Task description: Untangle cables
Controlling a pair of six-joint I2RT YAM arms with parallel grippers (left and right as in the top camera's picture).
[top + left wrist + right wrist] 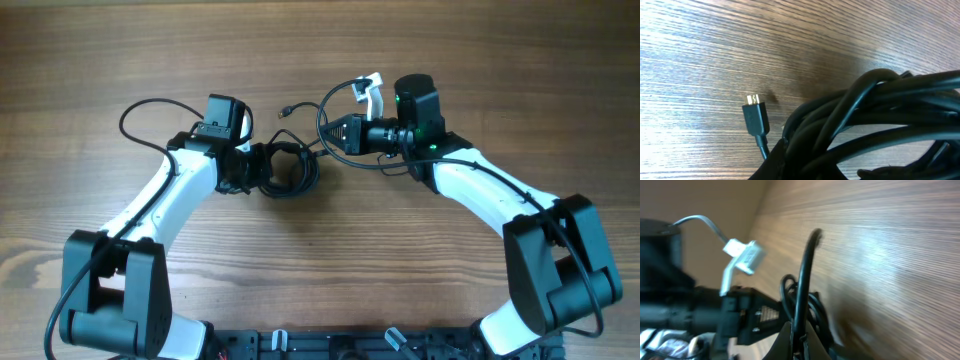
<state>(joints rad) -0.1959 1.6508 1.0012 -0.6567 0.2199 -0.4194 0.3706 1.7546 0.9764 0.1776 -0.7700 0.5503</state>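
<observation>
My left gripper holds the coil, so as my right gripper eases back, the piece of cable (799,330) between its fingers will slip out, and it will then need to open for a new grip.
The cables (287,168) are held as a black coiled bundle above the wooden table between the two arms. One loose plug end (285,112) lies beyond the coil, and a strand loops up toward the right arm. My left gripper (256,168) is shut on the left side of the coil; the left wrist view shows the thick bundle (875,125) and a small plug (755,116) beside it. My right gripper (331,134) is shut on one black strand (802,285), pinched between its fingers (799,342), with the coil behind it.
A white camera (373,90) sticks up by the right wrist; the one in the right wrist view (744,257) is on the left arm. The left arm's own black wire loops at the far left (140,115). Wooden table (480,80) all round.
</observation>
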